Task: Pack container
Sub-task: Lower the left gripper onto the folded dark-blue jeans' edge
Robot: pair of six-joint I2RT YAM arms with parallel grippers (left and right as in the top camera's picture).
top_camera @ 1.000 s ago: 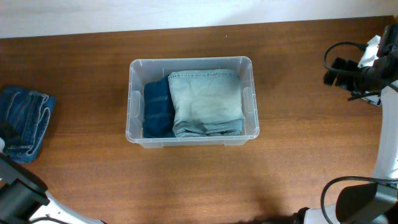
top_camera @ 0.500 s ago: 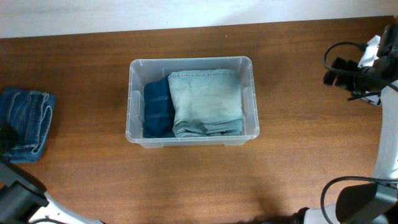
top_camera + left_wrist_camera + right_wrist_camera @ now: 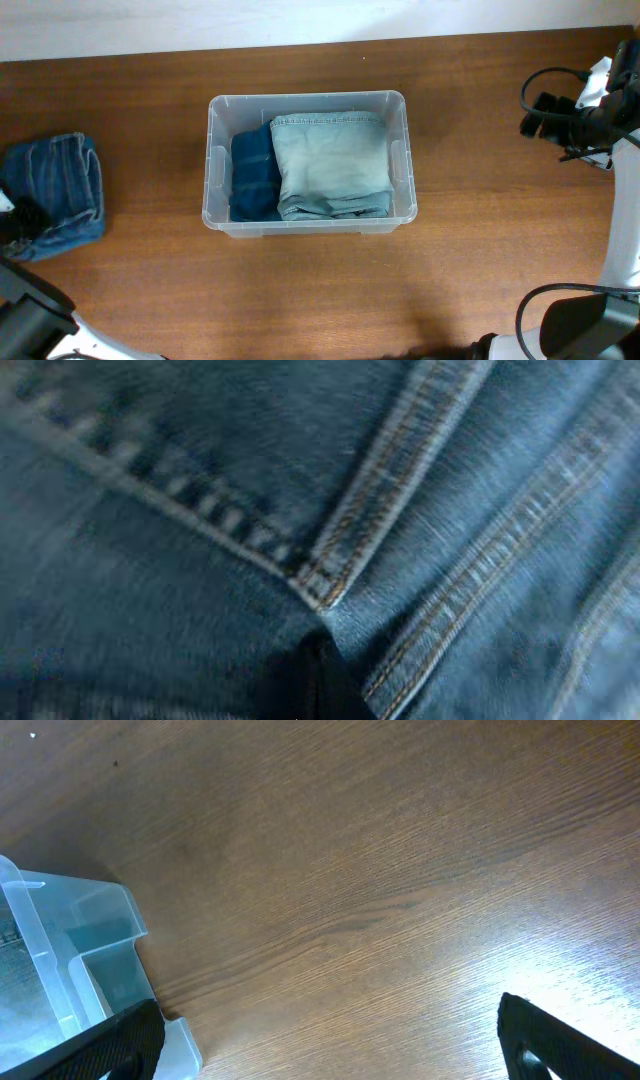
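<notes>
My left gripper should bring the mid-blue jeans toward the clear container next, before it opens.
The clear container [image 3: 310,97] stands mid-table with folded light-blue jeans [image 3: 330,165] and a darker blue folded garment [image 3: 252,175] inside. A corner of the container shows in the right wrist view [image 3: 60,950]. A folded pair of mid-blue jeans [image 3: 55,190] is at the far left, with my left gripper [image 3: 18,222] at its lower left edge. The left wrist view is filled with that denim [image 3: 300,480], and a dark fingertip [image 3: 315,680] is pressed into the cloth. My right gripper [image 3: 540,115] is open and empty above bare wood [image 3: 330,1040], right of the container.
The wooden table [image 3: 480,250] runs to a pale wall along the far edge. The right arm's base and cables [image 3: 580,320] sit at the front right. The left arm's base [image 3: 25,320] is at the front left corner.
The mid-blue jeans at the far left have shifted to the right with my left gripper and look bunched up. The right arm and the container have not moved.
</notes>
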